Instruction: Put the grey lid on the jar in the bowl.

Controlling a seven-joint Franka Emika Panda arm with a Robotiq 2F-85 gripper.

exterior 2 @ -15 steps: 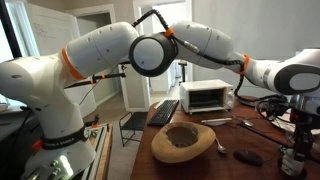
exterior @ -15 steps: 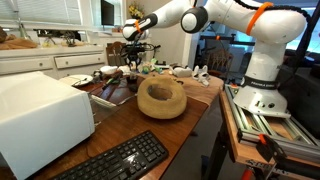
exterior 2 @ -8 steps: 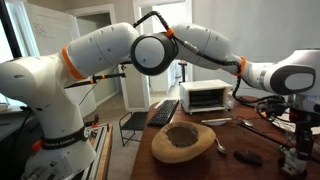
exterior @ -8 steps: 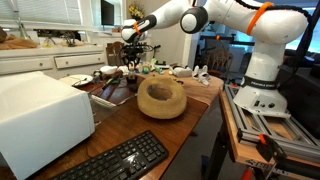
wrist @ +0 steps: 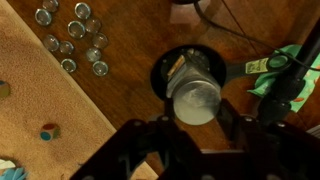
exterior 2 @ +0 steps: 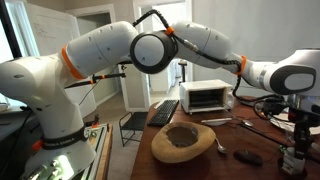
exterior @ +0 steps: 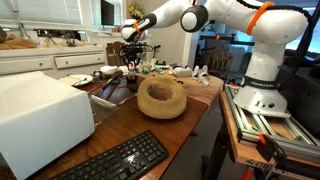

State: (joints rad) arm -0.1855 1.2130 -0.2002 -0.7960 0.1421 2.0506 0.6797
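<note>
My gripper holds the jar, which is already over the black bowl (exterior 2: 293,162) (wrist: 190,69) in the wrist view, so it will set the jar down there next and let go of it.
In the wrist view a jar with a round grey lid (wrist: 195,100) sits between my gripper's (wrist: 196,126) two dark fingers, which are shut on it. Just below the jar (wrist: 183,67) a small black bowl (wrist: 160,75) stands on the wooden table. The jar is over the black bowl; I cannot tell whether they touch. In an exterior view my gripper (exterior: 133,55) is low over the dark bowl (exterior: 131,74) at the far end of the table. In an exterior view the gripper (exterior 2: 297,135) is at the right edge, with the jar (exterior 2: 291,160).
A large tan hat lies upside down mid-table. A white oven (exterior: 40,115) (exterior 2: 210,96) and a black keyboard (exterior: 120,160) (exterior 2: 165,112) are nearby. A cork mat with several small glass pebbles beside it (wrist: 75,40) lies left of the bowl, and a green object (wrist: 290,65) lies right of it.
</note>
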